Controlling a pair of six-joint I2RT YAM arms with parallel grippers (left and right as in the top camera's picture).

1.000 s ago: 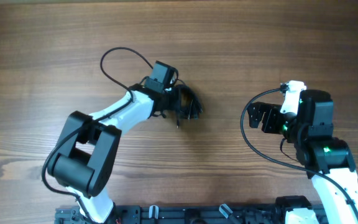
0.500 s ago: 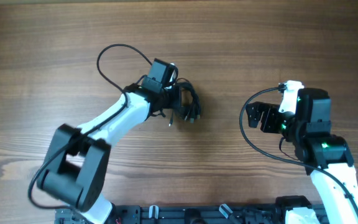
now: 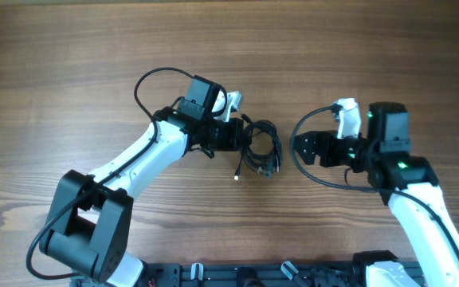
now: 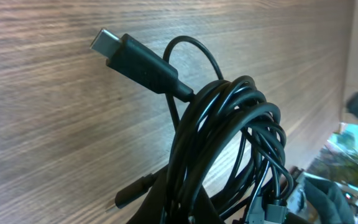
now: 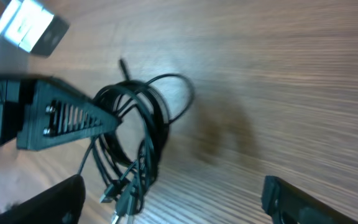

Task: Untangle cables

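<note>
I should next pull my left gripper to the left in the overhead view and release the cords over the tabletop below it, as they are bunched tightly.
The cables are a small tangled bundle of thin black cords (image 3: pixel 263 148) at mid table. My left gripper (image 3: pixel 240 136) is shut on the bundle's left side and holds it. In the left wrist view the coil (image 4: pixel 229 143) hangs from the jaws (image 4: pixel 241 208), with a USB plug (image 4: pixel 135 59) sticking out at the upper left. A silvery-tipped end (image 3: pixel 237 174) dangles below the bundle. My right gripper (image 3: pixel 303 149) is open and empty just right of the bundle. In the right wrist view the bundle (image 5: pixel 135 134) hangs ahead of its spread fingers (image 5: pixel 173 202).
The thicker black cables of the arms (image 3: pixel 146 80) loop over the wooden table (image 3: pixel 70 64), one behind the left arm and one beside the right arm (image 3: pixel 313 171). The arm bases stand at the front edge.
My left gripper has carried the cable bundle to the right, toward mid table. My right arm has moved left, closing in on the bundle, still open.
</note>
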